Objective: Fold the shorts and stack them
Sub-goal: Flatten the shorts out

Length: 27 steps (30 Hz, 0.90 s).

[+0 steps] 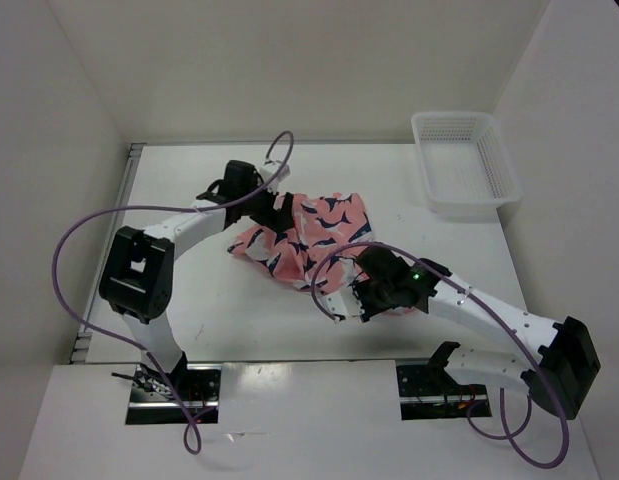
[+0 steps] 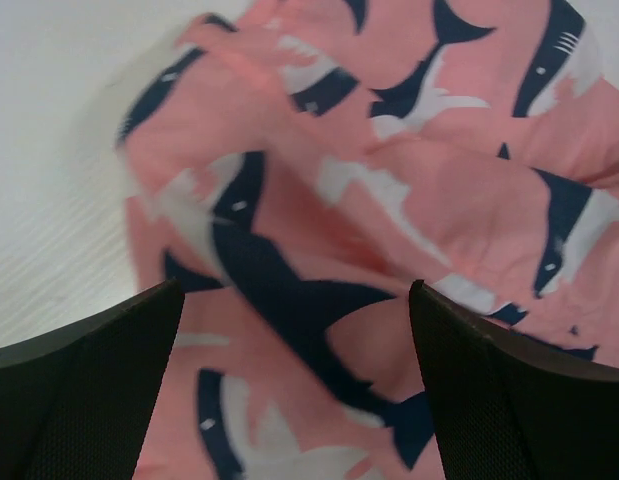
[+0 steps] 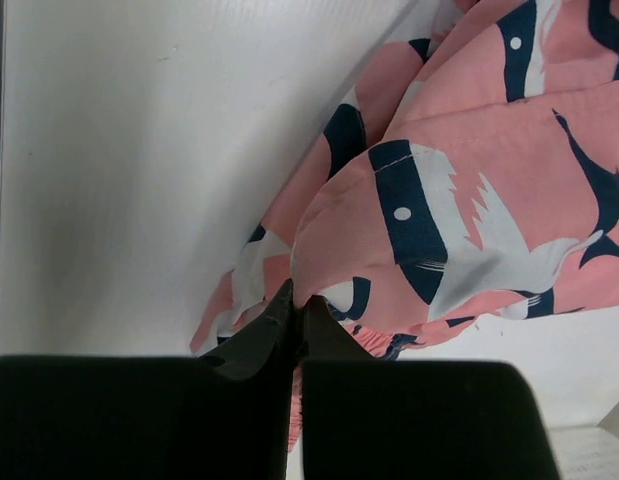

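My left gripper's open fingers are short of the raised fold at the shorts' far corner (image 1: 300,202) (image 2: 204,105), so it should move down and to the right in the top view onto that corner.
The salmon-pink shorts (image 1: 314,230) with navy-and-white whale shapes lie crumpled in the middle of the white table. My left gripper (image 1: 285,214) hovers over their left part. In the left wrist view it (image 2: 294,345) is open, with its fingers (image 2: 84,390) wide apart and the shorts (image 2: 389,190) filling the space between and beyond them. My right gripper (image 1: 367,282) is at the shorts' near right edge. In the right wrist view it (image 3: 297,308) is shut, pinching a fold of the shorts (image 3: 469,190) at the fingertips.
A white perforated plastic basket (image 1: 465,162) stands at the back right of the table (image 1: 189,300). Purple cables loop over both arms. White walls enclose the table on the left, back and right.
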Available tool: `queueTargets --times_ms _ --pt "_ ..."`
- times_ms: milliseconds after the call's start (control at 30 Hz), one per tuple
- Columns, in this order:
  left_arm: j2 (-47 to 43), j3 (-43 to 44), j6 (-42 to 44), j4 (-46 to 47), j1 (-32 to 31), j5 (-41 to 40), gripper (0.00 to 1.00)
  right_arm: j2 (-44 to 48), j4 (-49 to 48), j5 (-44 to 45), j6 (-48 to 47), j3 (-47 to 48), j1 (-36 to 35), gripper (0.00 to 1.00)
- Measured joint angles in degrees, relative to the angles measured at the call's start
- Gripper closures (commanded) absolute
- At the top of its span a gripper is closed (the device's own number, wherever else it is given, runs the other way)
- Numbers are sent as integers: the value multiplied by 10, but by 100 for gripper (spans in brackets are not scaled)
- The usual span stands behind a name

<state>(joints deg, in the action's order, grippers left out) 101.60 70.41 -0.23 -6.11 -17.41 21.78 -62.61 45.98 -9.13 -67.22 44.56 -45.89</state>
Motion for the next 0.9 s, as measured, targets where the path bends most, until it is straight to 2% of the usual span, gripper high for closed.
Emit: queueTargets --times_ms 167,400,600,700,833,867,900 --pt "40 22 0 19 -48 -45 0 0 -16 3 10 -5 -9 100" --pt "125 111 0 55 -34 -126 0 14 -25 3 34 -50 -9 100" --pt "190 180 0 64 -33 -121 0 17 -47 5 68 -52 -10 100" --pt "203 184 0 44 -34 -96 6 17 -54 10 82 -53 -10 100" --pt "208 184 -1 7 -38 -49 27 18 -66 19 93 -54 -11 100" --pt "208 184 0 -3 -39 -32 42 18 -70 23 94 -56 -11 100" --pt "208 184 -1 -10 -39 -17 53 19 -73 26 94 -57 -11 100"
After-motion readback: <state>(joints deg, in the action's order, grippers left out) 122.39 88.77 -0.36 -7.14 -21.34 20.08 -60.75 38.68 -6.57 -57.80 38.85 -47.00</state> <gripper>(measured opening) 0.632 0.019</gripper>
